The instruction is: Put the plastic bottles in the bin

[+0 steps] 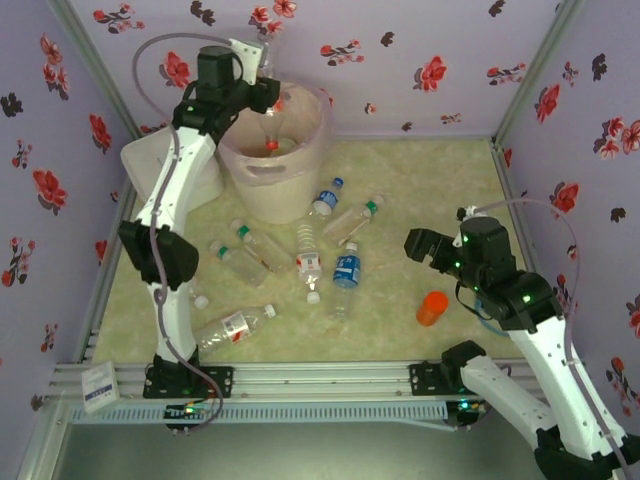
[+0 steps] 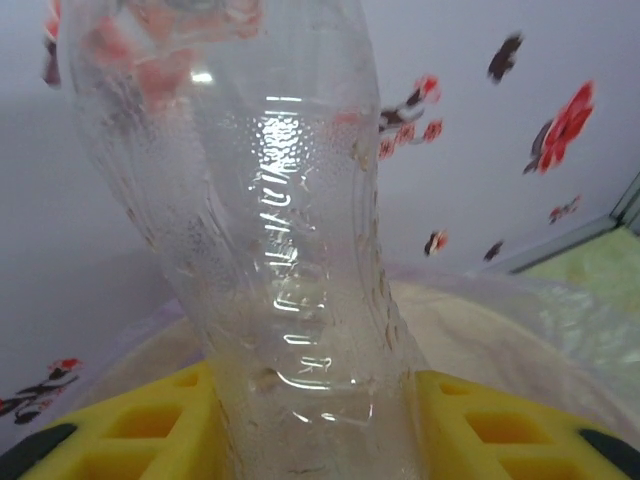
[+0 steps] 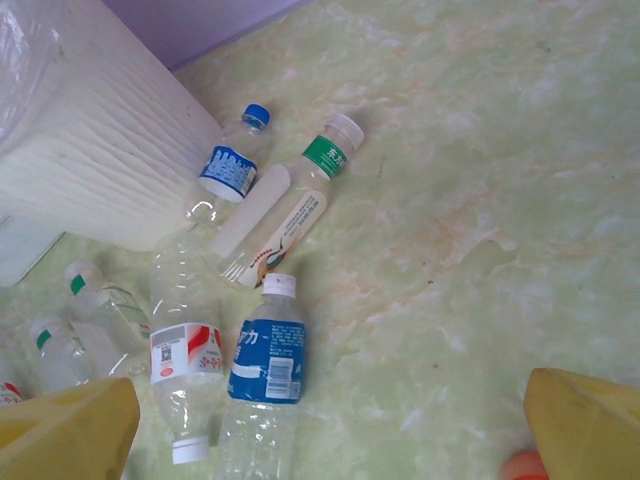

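Observation:
The clear bottle's red cap is already inside the bin's opening, so I will lower my left gripper, tilting it downward, into the bin's opening [image 1: 295, 128] [image 2: 470, 335] and release.
My left gripper [image 1: 263, 95] [image 2: 318, 425] hangs over the round pink-beige bin [image 1: 262, 196], shut on a clear bottle [image 2: 280, 250]. Both yellow fingers [image 2: 130, 425] press the bottle's sides. The bottle hangs neck down, and its red cap [image 1: 271, 145] sits inside the bin's mouth. Several more plastic bottles lie on the table in front of the bin, among them a blue-labelled one [image 1: 346, 270] [image 3: 265, 365], a red-and-white-labelled one [image 1: 308, 256] [image 3: 185, 355] and a white-capped one [image 1: 356, 220] [image 3: 300, 205] with a green neck label. My right gripper [image 1: 418, 246] [image 3: 330, 425] hovers open over bare table to their right.
An orange cup [image 1: 432, 308] [image 3: 520, 467] stands near my right gripper. A white box [image 1: 205, 172] sits left of the bin, behind my left arm. The bin wall [image 3: 90, 150] rises at the right wrist view's upper left. Flowered walls [image 1: 420, 60] enclose the table.

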`<state>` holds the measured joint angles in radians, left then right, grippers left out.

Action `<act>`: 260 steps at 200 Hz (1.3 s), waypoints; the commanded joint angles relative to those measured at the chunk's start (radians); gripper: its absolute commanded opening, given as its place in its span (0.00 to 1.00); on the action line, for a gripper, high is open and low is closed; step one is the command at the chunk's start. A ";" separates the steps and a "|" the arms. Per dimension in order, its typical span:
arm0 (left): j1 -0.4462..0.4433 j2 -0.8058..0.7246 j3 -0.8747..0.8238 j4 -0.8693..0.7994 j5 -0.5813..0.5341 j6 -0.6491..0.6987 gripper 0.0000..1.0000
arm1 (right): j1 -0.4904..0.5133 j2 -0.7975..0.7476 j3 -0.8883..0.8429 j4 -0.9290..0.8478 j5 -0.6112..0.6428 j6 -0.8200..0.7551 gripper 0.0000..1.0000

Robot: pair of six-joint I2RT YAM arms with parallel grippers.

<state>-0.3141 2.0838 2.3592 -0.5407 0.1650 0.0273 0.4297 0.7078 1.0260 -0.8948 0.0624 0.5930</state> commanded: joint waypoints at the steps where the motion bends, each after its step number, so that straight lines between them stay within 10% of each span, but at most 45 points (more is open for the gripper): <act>1: -0.002 0.055 0.089 -0.216 -0.025 0.095 0.00 | -0.006 -0.032 -0.023 -0.064 0.047 -0.024 0.99; 91: -0.021 0.122 -0.141 -0.311 -0.014 0.251 0.00 | -0.007 0.002 -0.040 -0.036 0.025 -0.011 0.99; 115: -0.027 0.120 -0.193 -0.278 -0.007 0.269 0.62 | -0.008 0.005 -0.044 -0.038 0.021 0.003 0.99; 139: -0.028 0.104 -0.212 -0.247 -0.006 0.266 0.81 | -0.008 0.002 -0.049 -0.049 0.026 0.016 0.99; 184: -0.028 0.070 -0.173 -0.231 0.009 0.257 1.00 | -0.007 0.008 -0.052 -0.041 0.040 0.039 0.99; 260: -0.029 -0.054 0.013 -0.286 -0.042 0.277 1.00 | -0.011 0.098 -0.025 -0.061 0.020 0.160 0.99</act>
<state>-0.3416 2.1471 2.2791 -0.7975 0.1535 0.2756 0.4248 0.7940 0.9890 -0.9508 0.0757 0.6647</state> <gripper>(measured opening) 0.996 0.995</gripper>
